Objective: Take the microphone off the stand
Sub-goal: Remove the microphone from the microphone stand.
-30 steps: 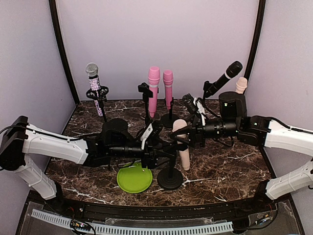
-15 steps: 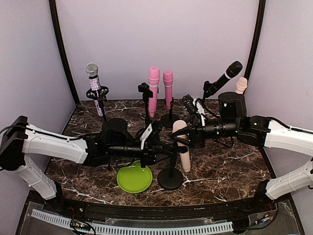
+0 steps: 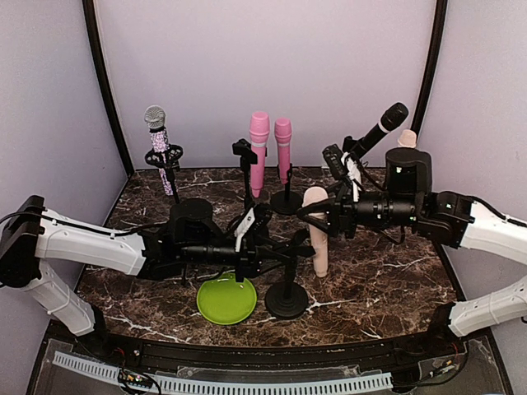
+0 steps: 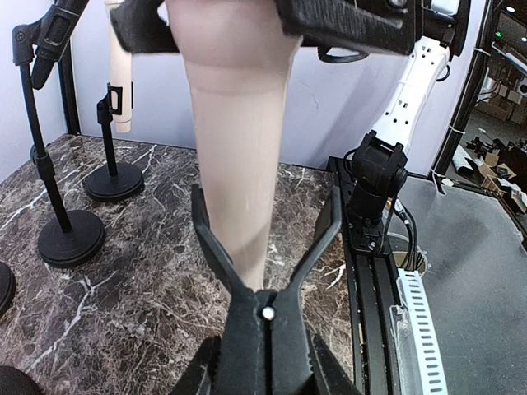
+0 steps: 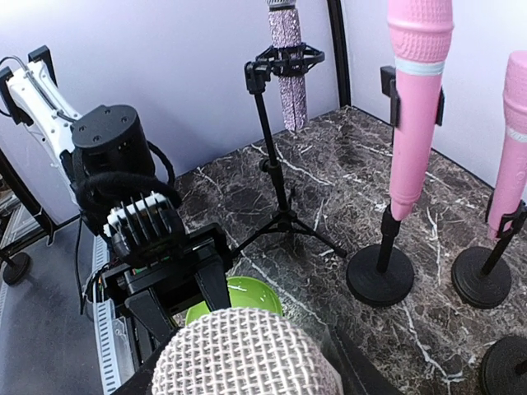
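Note:
The microphone will come down next in my right gripper and be tipped flat. I will let go of it on the clear marble, because the bare tabletop beside the stand is below.
A beige microphone [image 3: 318, 234] hangs upright with my right gripper [image 3: 319, 216] shut on its upper body. Its mesh head [image 5: 247, 354] fills the bottom of the right wrist view, where the gripper [image 5: 247, 374] clamps it from both sides. The stand [image 3: 286, 300] has a round black base and a spring clip [image 4: 268, 271] on top. My left gripper [image 3: 262, 251] is shut on the clip's handles, and its two prongs stand spread in a V. In the left wrist view that gripper [image 4: 265, 366] sits at the bottom edge. The microphone's lower end [image 4: 243, 222] shows between the prongs, just right of the clip.
A green plate [image 3: 226, 300] lies left of the stand base. Two pink microphones [image 3: 259, 152] [image 3: 282, 148], a glitter one on a tripod [image 3: 158, 140], a black one [image 3: 377, 132] and another beige one [image 3: 406, 138] stand along the back. The stand [image 3: 244, 164] rises mid-table.
My left gripper has closed on the clip's handles. The right gripper has carried the beige microphone up and to the right, away from the clip.

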Robot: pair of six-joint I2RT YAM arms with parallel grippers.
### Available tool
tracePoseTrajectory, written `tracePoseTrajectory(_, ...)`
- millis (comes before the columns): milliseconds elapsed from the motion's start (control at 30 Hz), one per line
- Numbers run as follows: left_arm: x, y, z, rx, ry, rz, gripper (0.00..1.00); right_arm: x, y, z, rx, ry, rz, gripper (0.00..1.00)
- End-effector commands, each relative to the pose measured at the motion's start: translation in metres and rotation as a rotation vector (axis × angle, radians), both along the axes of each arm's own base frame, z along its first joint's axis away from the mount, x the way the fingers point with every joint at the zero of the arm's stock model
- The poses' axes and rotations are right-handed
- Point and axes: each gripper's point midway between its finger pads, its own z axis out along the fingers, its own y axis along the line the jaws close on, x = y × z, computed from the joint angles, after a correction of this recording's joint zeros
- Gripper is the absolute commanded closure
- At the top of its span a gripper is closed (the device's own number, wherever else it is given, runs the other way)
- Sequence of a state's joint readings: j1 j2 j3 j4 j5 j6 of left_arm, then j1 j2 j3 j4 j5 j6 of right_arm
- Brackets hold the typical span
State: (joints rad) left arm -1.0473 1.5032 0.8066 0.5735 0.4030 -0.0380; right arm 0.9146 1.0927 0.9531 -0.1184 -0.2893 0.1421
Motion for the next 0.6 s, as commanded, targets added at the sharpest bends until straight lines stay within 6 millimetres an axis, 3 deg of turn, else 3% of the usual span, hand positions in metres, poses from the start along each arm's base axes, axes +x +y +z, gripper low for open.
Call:
tracePoseTrajectory(0, -0.006, 0.005, 0.014, -0.026, -0.03, -0.014, 0.98, 0.011, -0.015, 0.042, 0.055, -0.098, -0.101, 0.54)
tracePoseTrajectory(200, -0.009, 0.006, 0.015, -0.03, -0.034, -0.025, 0.99, 0.041, -0.033, 0.031, -0.047, -0.085, -0.279, 0.55)
tracePoseTrajectory(400, -0.014, 0.009, 0.021, -0.042, -0.036, -0.045, 1.0, 0.077, -0.047, 0.002, -0.084, 0.018, -0.42, 0.55)
tracePoseTrajectory(567, -0.013, 0.013, 0.025, -0.055, -0.031, -0.037, 1.0, 0.089, -0.037, -0.026, -0.131, 0.018, -0.401, 0.53)
